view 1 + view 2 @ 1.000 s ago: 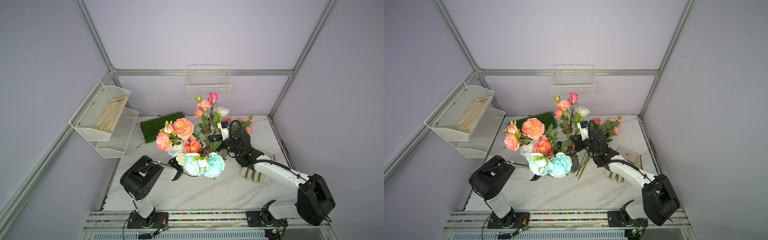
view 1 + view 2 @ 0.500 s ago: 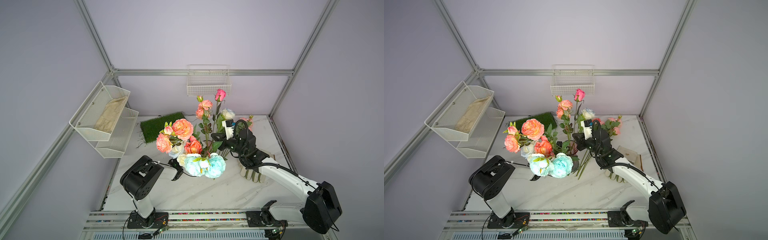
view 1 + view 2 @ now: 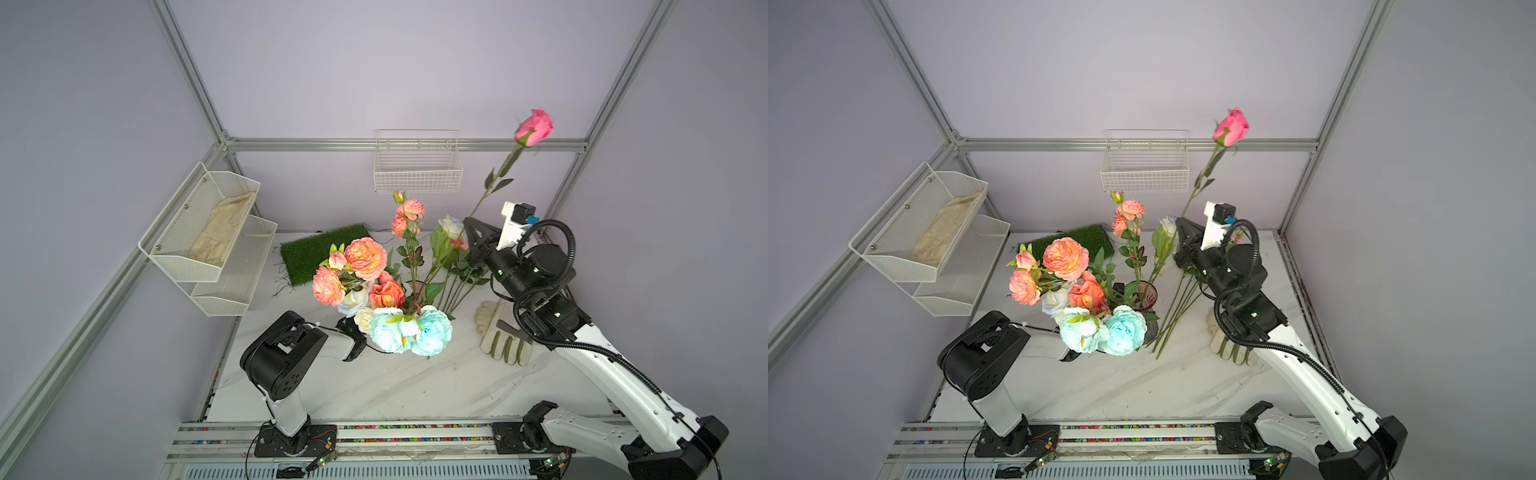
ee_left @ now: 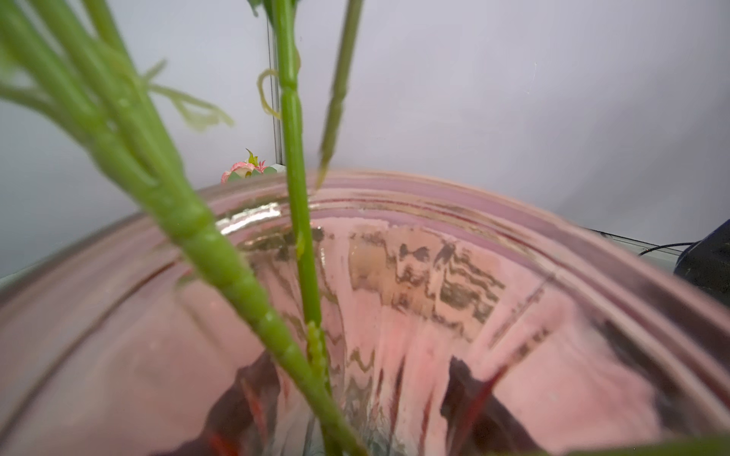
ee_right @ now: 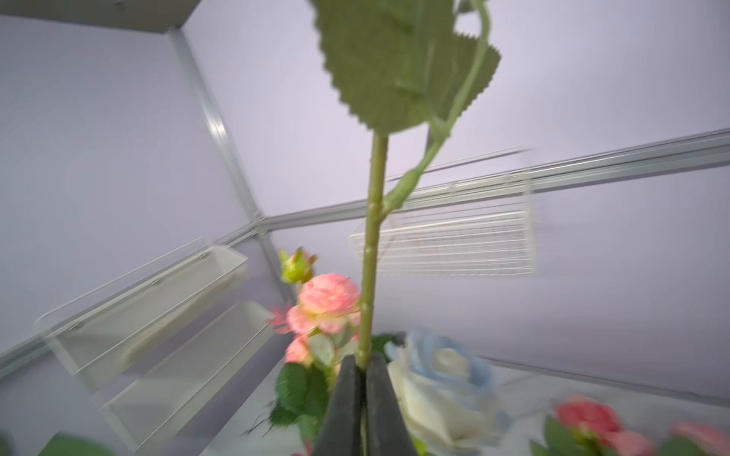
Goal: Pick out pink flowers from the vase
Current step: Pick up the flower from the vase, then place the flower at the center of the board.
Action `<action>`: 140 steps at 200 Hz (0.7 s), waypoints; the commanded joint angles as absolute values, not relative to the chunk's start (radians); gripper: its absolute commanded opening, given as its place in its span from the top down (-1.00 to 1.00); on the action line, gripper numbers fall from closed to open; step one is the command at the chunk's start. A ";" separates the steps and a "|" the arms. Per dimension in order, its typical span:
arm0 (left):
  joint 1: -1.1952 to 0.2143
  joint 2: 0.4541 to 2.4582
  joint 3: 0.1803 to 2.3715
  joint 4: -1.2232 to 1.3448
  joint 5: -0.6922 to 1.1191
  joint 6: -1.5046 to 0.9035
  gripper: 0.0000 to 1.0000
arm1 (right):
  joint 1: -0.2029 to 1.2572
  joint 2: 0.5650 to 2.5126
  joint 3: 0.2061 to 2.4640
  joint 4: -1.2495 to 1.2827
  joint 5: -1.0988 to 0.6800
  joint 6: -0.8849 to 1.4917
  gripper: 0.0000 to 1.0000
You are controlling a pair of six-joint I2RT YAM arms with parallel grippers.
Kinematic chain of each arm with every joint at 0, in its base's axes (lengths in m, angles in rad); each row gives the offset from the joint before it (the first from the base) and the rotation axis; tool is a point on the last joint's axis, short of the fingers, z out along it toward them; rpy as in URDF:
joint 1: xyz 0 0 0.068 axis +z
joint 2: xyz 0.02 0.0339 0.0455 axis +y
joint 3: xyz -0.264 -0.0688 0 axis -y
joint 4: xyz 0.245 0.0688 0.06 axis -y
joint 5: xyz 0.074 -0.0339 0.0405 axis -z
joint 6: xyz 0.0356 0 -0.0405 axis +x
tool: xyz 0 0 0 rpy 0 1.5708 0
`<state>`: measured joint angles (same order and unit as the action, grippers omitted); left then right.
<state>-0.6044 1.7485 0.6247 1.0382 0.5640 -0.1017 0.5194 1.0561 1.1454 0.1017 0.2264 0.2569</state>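
Observation:
I will next tip my right gripper downward and lower it to the tabletop between fanned stems and glove below it, to release the stem by the laid pink flowers.
My right gripper (image 3: 470, 223) (image 3: 1180, 223) (image 5: 363, 369) is shut on the green stem of a magenta rose (image 3: 535, 126) (image 3: 1232, 126), one of the pink flowers, held high and tilted right of the bunch. The ribbed pinkish vase (image 3: 1144, 291) (image 4: 434, 300) stands mid-table with coral peonies (image 3: 365, 257), small pink roses (image 3: 409, 210), white roses and turquoise peonies (image 3: 409, 330). My left gripper (image 4: 357, 402) is shut on the vase; its dark fingers (image 4: 245, 395) show through the glass, and blossoms hide it in both top views. A blurred stem end (image 4: 328, 158) hangs just above the rim.
More pink flowers lie on the table right of the vase, stems (image 3: 1177, 307) fanned out. A glove (image 3: 503, 336) lies under my right arm. A grass mat (image 3: 320, 253) lies behind, a wire basket (image 3: 417, 166) hangs on the back wall, and a mesh shelf (image 3: 208, 232) on the left.
My right gripper has risen and swung right, drawing the magenta rose up out of the bunch. The left arm and the vase have stayed still.

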 commanded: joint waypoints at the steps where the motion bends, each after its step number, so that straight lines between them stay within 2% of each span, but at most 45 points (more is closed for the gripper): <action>1: -0.611 1.793 0.600 0.828 0.571 -0.153 1.00 | 0.441 1.040 1.118 -0.050 0.600 0.287 0.95; 11: -0.611 1.796 0.600 0.828 0.571 -0.153 1.00 | 0.363 1.044 1.112 -0.121 0.555 0.368 0.95; 40: -0.611 1.797 0.606 0.822 0.577 -0.147 1.00 | 0.168 1.101 1.012 -0.167 0.222 0.539 0.94; 76: -0.611 1.792 0.610 0.809 0.577 -0.137 1.00 | 0.132 1.310 0.930 -0.109 -0.162 0.608 0.93; 90: -0.612 1.792 0.612 0.804 0.578 -0.134 1.00 | 0.132 1.394 0.889 -0.028 -0.245 0.639 0.93; 103: -0.611 1.791 0.612 0.806 0.578 -0.134 1.00 | 0.132 1.441 0.827 0.072 -0.244 0.694 0.91; 111: -0.611 1.790 0.611 0.807 0.577 -0.135 1.00 | 0.131 1.462 0.797 0.126 -0.234 0.705 0.83; 129: -0.611 1.787 0.611 0.807 0.577 -0.136 1.00 | 0.133 1.488 0.778 0.168 -0.220 0.715 0.51; 140: -0.611 1.788 0.611 0.806 0.580 -0.135 1.00 | 0.143 1.478 0.769 0.189 -0.222 0.709 0.38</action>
